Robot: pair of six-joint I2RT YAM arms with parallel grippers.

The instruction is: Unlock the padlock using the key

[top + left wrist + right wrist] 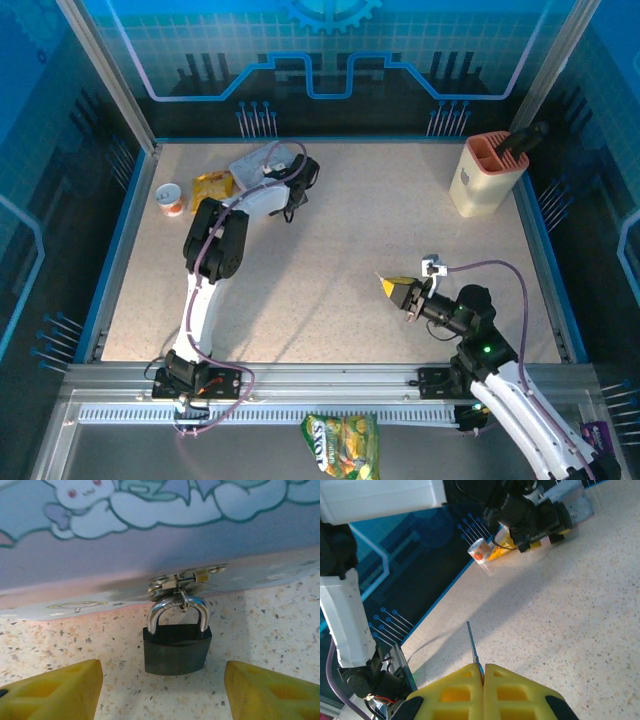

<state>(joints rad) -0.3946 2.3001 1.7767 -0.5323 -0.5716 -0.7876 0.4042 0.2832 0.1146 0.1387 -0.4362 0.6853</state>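
Observation:
I will next move my left gripper outward toward the tin (pixel 150 535) and close it on the padlock's dark body (pixel 177 651). The padlock's body is just outward of my fingers and still untouched.
The padlock (pixel 176 647), with a dark body and a silvery shackle, hangs with its shackle hooked through the hasp of a cartoon-printed tin (pixel 150 535). My left gripper (pixel 162 690) is open just short of the padlock, one yellow finger on each side and neither touching it. In the top view the left gripper (pixel 298 185) is at the tin (pixel 262 160) at the back left. My right gripper (pixel 483 672) is shut on the key (pixel 472 645), whose thin blade sticks out past the fingertips. It hovers at mid-right (pixel 392 287), far from the padlock.
A small white cup (pixel 170 199) and a yellow packet (pixel 212 185) lie left of the tin. A beige holder (pixel 486 172) with a dark tool stands at the back right. A snack bag (pixel 341 443) lies below the near rail. Bare tabletop stretches between the arms.

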